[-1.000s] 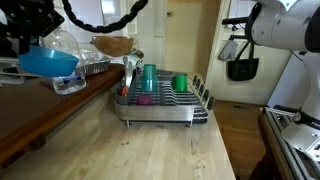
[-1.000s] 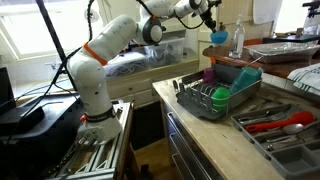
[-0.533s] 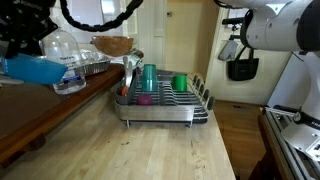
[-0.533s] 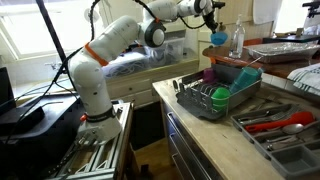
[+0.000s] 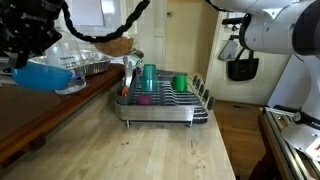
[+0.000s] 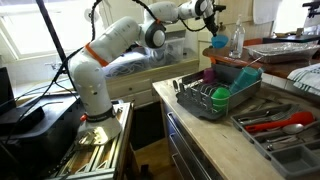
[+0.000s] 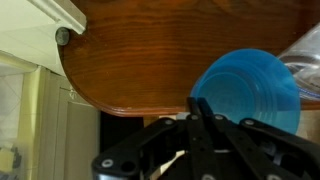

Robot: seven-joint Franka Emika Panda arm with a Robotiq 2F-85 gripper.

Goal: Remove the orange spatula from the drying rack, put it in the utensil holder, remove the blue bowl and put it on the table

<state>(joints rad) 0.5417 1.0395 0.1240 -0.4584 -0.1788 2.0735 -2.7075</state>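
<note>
The blue bowl (image 5: 45, 76) hangs above the dark brown counter, so my gripper next lowers toward the counter's edge beside the clear plastic container and releases the bowl's rim.
My gripper (image 5: 38, 52) is shut on the rim of the blue bowl (image 5: 45, 76) and holds it tilted above the dark brown counter (image 5: 40, 120). The gripper (image 6: 214, 22) and bowl (image 6: 220, 42) also show from the far side. In the wrist view the closed fingers (image 7: 197, 104) meet at the bowl's edge (image 7: 250, 90). The drying rack (image 5: 160, 108) stands on the light wooden table (image 5: 150, 150) with cups in it. A long red-orange utensil (image 6: 285, 122) lies in a grey tray; I cannot tell if it is the spatula.
A clear plastic container (image 5: 68, 62) and a brown wooden bowl (image 5: 112, 45) sit on the dark counter beside the held bowl. A teal cup (image 5: 149, 76) and a green cup (image 5: 180, 83) stand in the rack. The arm's base (image 6: 95, 90) stands beside the counter.
The gripper has carried the blue bowl slightly down over the dark counter, and the bowl is tilted. The rack and its cups have not moved.
</note>
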